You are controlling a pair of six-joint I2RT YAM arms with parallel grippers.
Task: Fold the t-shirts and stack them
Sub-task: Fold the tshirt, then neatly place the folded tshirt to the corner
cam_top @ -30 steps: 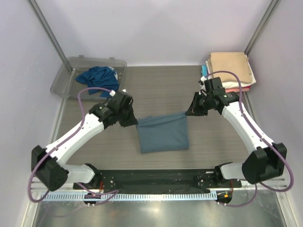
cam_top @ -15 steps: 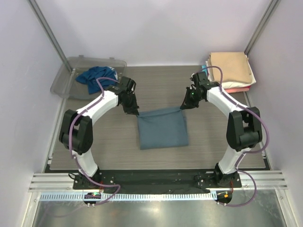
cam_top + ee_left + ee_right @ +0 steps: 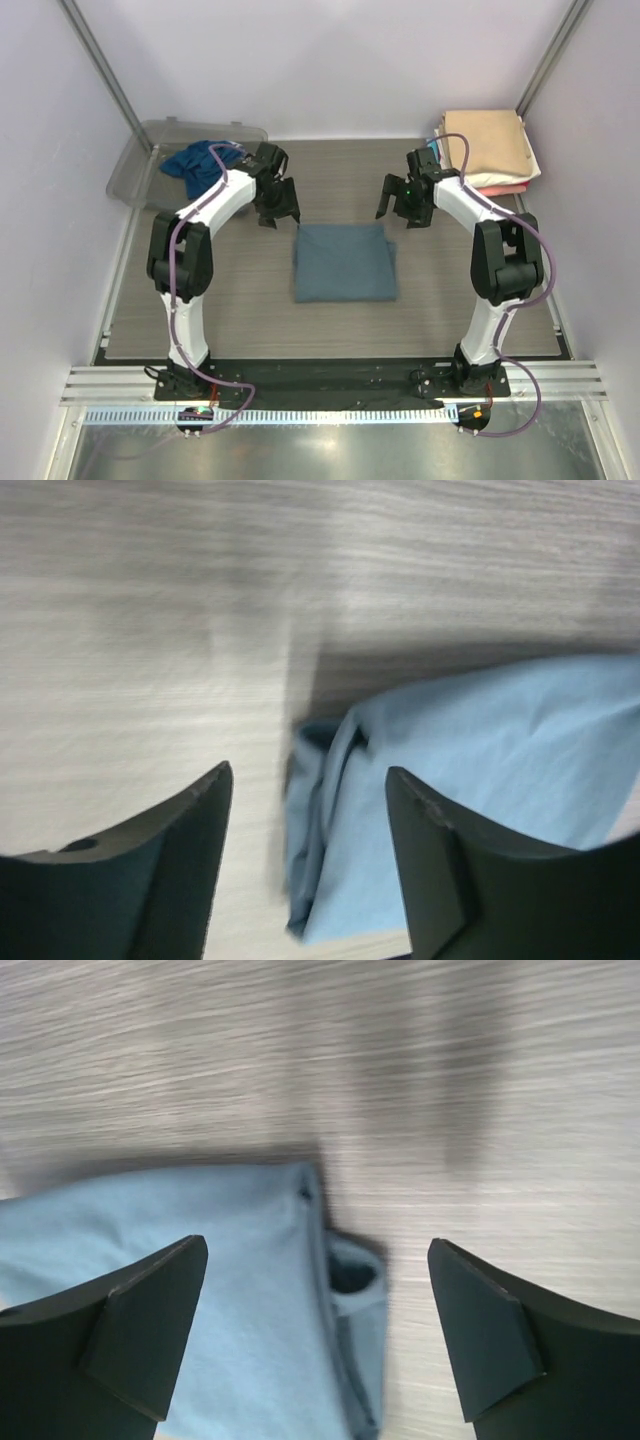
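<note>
My right gripper lowers and draws back onto the slate-blue t-shirt's stack-side edge near its far corner next, because the t-shirt's folded layers still lie lower and nearer my base than the open fingers.
A slate-blue t-shirt (image 3: 343,262) lies folded in a flat rectangle mid-table. My left gripper (image 3: 278,208) hovers just beyond its far left corner, open and holding nothing. In the left wrist view the bunched corner of the shirt (image 3: 470,770) lies below and between the open fingers of the left gripper (image 3: 310,775). My right gripper (image 3: 400,205) hangs open off the far right corner. In the right wrist view the right gripper (image 3: 318,1245) stands wide over the shirt's corner (image 3: 260,1300), apart from it. A teal-blue t-shirt (image 3: 200,163) is crumpled in the tub.
The clear plastic tub (image 3: 135,175) stands at the back left. A stack of folded shirts sits at the back right with a tan one (image 3: 488,145) on top and a coral edge (image 3: 505,190) beneath. Grey walls and slanted frame posts close in the sides.
Both grippers carried the shirt's corners toward the back, then opened and let go. The shirt now lies flat in a neater fold. Both arms reach further back.
</note>
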